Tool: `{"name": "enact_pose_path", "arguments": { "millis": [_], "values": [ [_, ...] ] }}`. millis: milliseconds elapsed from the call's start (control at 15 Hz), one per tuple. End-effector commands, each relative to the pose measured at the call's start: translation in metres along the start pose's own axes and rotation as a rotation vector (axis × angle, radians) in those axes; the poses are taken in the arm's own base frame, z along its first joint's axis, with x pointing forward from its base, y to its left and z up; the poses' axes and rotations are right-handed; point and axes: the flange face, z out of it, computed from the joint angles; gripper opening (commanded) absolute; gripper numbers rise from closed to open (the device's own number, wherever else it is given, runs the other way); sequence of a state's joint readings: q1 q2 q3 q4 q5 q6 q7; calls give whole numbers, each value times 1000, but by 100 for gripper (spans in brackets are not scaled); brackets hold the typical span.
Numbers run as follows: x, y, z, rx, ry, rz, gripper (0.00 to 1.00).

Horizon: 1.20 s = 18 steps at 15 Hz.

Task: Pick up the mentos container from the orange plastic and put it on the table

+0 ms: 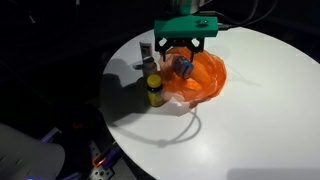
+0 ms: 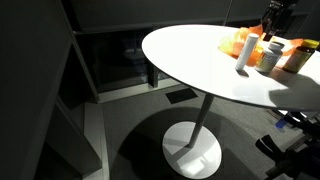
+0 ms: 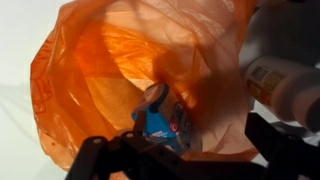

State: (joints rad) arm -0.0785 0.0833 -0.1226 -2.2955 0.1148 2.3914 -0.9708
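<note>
My gripper lowers into the orange plastic next, with open fingers on either side of the blue body of the mentos container [image 1: 183,67] [image 3: 160,120], because the tub is still below the fingertips.
The mentos container [image 3: 160,120] is a small blue tub lying on its side inside the crumpled orange plastic [image 3: 110,70]. It also shows in an exterior view [image 1: 184,66] on the orange plastic [image 1: 205,78]. My gripper [image 3: 180,152] hangs just above it with its dark fingers spread on either side, open and empty. In both exterior views the gripper [image 1: 180,45] [image 2: 275,15] is over the orange plastic [image 2: 235,42] on the round white table [image 1: 250,120].
A yellow-capped bottle [image 1: 154,90] stands next to the plastic. A white bottle [image 3: 285,85] stands close on the other side; it also shows in an exterior view [image 2: 243,55], next to two more containers [image 2: 268,55] [image 2: 297,55]. The table edge [image 1: 130,130] is near.
</note>
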Motion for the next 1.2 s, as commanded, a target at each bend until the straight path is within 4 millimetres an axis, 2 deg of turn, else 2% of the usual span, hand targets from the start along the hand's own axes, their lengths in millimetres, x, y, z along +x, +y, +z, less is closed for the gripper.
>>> {"name": "enact_pose_path", "arguments": {
  "millis": [0,1067,1133],
  "values": [
    [6,8,3,-36,8,-73,100],
    [29,20,37,-50,13,-248,100],
    [29,20,40,-46,9,-250,93]
  ]
}}
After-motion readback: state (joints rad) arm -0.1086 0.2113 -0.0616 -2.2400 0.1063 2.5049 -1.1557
